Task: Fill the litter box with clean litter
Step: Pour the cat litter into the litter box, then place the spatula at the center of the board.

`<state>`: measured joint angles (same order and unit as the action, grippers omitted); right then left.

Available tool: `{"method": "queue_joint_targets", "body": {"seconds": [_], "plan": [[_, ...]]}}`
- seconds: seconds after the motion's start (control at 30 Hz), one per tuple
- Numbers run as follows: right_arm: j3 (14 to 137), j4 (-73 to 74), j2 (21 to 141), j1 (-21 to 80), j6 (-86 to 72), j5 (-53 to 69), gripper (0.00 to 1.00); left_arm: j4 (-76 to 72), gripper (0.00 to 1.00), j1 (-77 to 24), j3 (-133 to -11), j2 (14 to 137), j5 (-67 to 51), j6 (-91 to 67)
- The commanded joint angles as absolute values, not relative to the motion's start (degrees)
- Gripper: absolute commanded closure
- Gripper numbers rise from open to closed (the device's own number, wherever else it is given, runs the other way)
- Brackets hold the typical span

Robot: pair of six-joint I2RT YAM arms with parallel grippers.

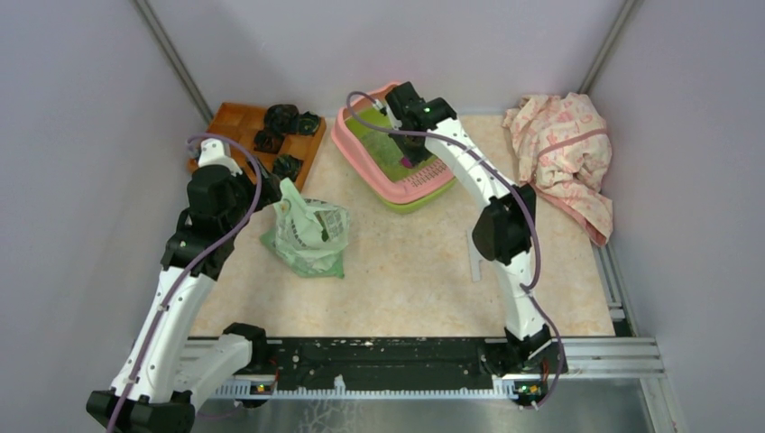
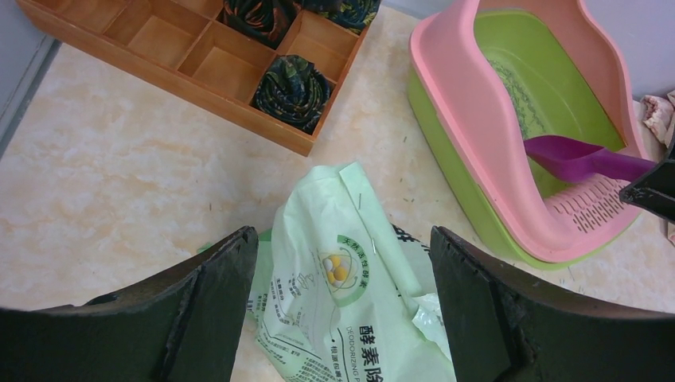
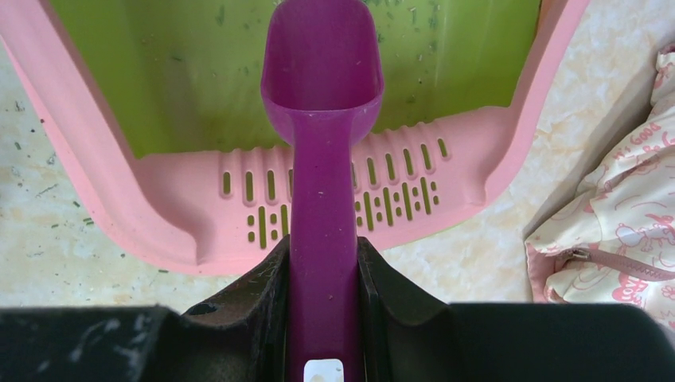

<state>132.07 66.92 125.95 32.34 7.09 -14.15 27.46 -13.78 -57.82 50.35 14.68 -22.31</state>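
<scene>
Next, my right gripper moves back off the litter box (image 1: 348, 144) first, to get the scoop down to empty table space beside the pink-patterned cloth.
The litter box (image 1: 348, 144) stands at the back centre, a lime green basin with a pink rim (image 2: 458, 95) and a slotted pink grate (image 3: 199, 223) at its near end. Only a thin scatter of dark litter granules (image 3: 402, 36) lies on the basin floor (image 2: 517, 95). My right gripper (image 3: 322, 251) is shut on the handle of a purple scoop (image 3: 322, 72), whose empty bowl hangs over the basin just past the grate (image 1: 408, 162). My left gripper (image 2: 342, 255) is open, its jaws wide apart above the pale green printed bag (image 2: 350, 294) (image 1: 307, 234), which sits left of the box.
An orange-brown compartmented wooden tray (image 1: 239, 122) with dark rolled items (image 2: 293, 87) stands at the back left. A pink-patterned cloth (image 1: 564, 144) lies at the back right, close to the box (image 3: 621, 223). Loose granules dot the table near the box. Grey walls enclose three sides.
</scene>
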Motion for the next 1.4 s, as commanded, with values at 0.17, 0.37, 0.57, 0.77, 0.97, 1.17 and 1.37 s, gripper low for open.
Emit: {"method": "queue_joint_targets", "body": {"seconds": [0.17,0.37,0.57,0.77,0.97,1.17,1.37], "plan": [[116.29,48.24,108.47,32.16,7.56,-16.27,1.0,27.77,0.15,-14.06,-59.67,50.45,13.98,-21.88],[92.24,28.82,94.31,30.31,5.34,-14.07,1.0,27.99,0.15,-14.06,-59.85,50.55,14.1,-21.71],[67.55,9.76,76.15,27.11,0.4,-9.94,1.0,27.86,0.15,-14.06,-59.12,50.47,14.06,-21.79],[47.23,3.24,60.97,26.22,-2.36,-19.34,1.0,27.19,0.15,-14.06,-58.14,50.38,13.61,-22.09],[37.33,7.47,52.08,17.74,-12.67,-18.9,1.0,26.72,0.15,-14.06,-57.67,50.31,13.33,-22.13],[33.85,9.48,51.94,9.17,-22.78,-12.36,1.0,26.2,0.15,-14.06,-56.66,50.0,12.61,-22.5],[33.62,11.49,57.9,8.85,-27.08,-8.93,0.94,26.1,0.15,-14.06,-56.51,49.53,12.68,-22.46]]}}
